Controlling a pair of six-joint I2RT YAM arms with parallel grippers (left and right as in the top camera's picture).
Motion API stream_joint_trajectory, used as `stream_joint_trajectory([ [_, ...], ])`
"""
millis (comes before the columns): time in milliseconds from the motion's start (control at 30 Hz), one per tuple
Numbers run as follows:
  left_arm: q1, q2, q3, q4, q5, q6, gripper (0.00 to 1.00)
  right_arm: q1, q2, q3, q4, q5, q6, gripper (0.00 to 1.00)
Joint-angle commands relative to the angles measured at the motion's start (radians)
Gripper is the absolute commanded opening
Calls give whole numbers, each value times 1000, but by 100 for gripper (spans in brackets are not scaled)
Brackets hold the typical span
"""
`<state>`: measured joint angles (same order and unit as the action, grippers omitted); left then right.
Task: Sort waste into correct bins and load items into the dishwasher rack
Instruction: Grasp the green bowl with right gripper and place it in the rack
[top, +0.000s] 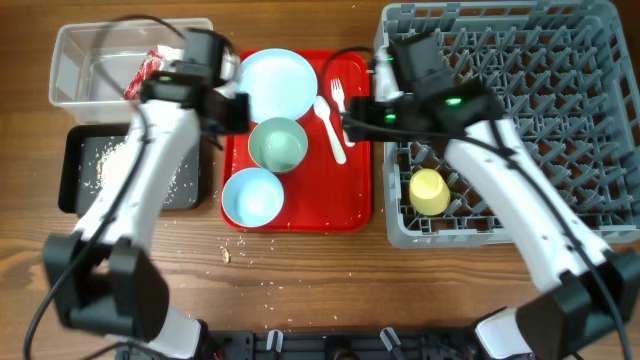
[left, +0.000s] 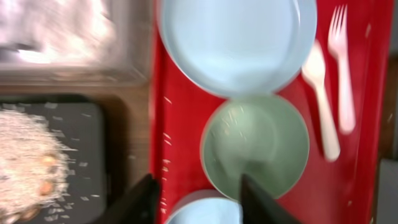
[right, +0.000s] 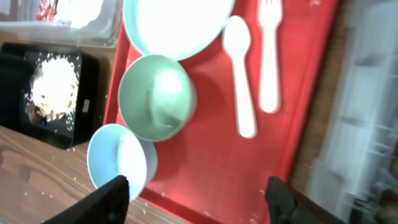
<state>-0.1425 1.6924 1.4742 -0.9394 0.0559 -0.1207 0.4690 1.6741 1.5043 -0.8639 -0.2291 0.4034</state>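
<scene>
Next, my right gripper brings its open fingers down and to its left in the overhead view onto the spoon-side rim (top: 305, 149) (right: 189, 107), as the greenish bowl sits that way.
The light-blue plate (top: 277, 82), a greenish bowl (top: 278, 144), a light-blue bowl (top: 251, 196), the white fork (top: 338, 95) and spoon (top: 328, 125) lie on the red tray (top: 350, 200). The yellow cup (top: 430, 191) sits in the grey rack (top: 560, 60). The red-and-white wrapper (top: 148, 68) lies in the clear tub (top: 80, 70), next to a white napkin (right: 78, 9). Food scraps (top: 110, 160) lie in the black tray (top: 75, 170). My left gripper (top: 228, 105) (left: 199, 186) is open and empty over the tray's left edge. My right gripper (top: 350, 118) (right: 198, 186) is open and empty above the tray's right side.
A few crumbs (top: 227, 252) lie on the wooden table in front of the red tray. The rack stands close against the red tray's right edge. The tub and black tray stand one behind the other left of it.
</scene>
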Motion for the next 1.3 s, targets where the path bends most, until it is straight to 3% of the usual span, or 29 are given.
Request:
stream_joint_trajectory([
  [0, 112, -110, 36, -7, -16, -26, 63, 48, 138, 8, 94, 3, 72, 64],
  [133, 191, -108, 35, -17, -16, -26, 98, 103, 275, 8, 195, 6, 94, 57],
  [167, 196, -106, 35, -17, -16, -26, 100, 115, 307, 8, 215, 9, 97, 56],
  [467, 197, -106, 35, -20, -16, -26, 100, 137, 447, 8, 279, 28, 119, 32],
  [700, 197, -106, 35, -19, -16, -26, 100, 139, 449, 8, 290, 49, 95, 4],
  [1000, 197, -106, 35, -19, -16, -26, 100, 140, 435, 9, 282, 98, 90, 4],
  [1133, 197, -106, 35, -19, -16, -26, 100, 109, 245, 38, 202, 109, 60, 4],
  [1267, 197, -106, 35, -19, -16, -26, 100, 32, -34, 61, 92, 492, 61, 4],
])
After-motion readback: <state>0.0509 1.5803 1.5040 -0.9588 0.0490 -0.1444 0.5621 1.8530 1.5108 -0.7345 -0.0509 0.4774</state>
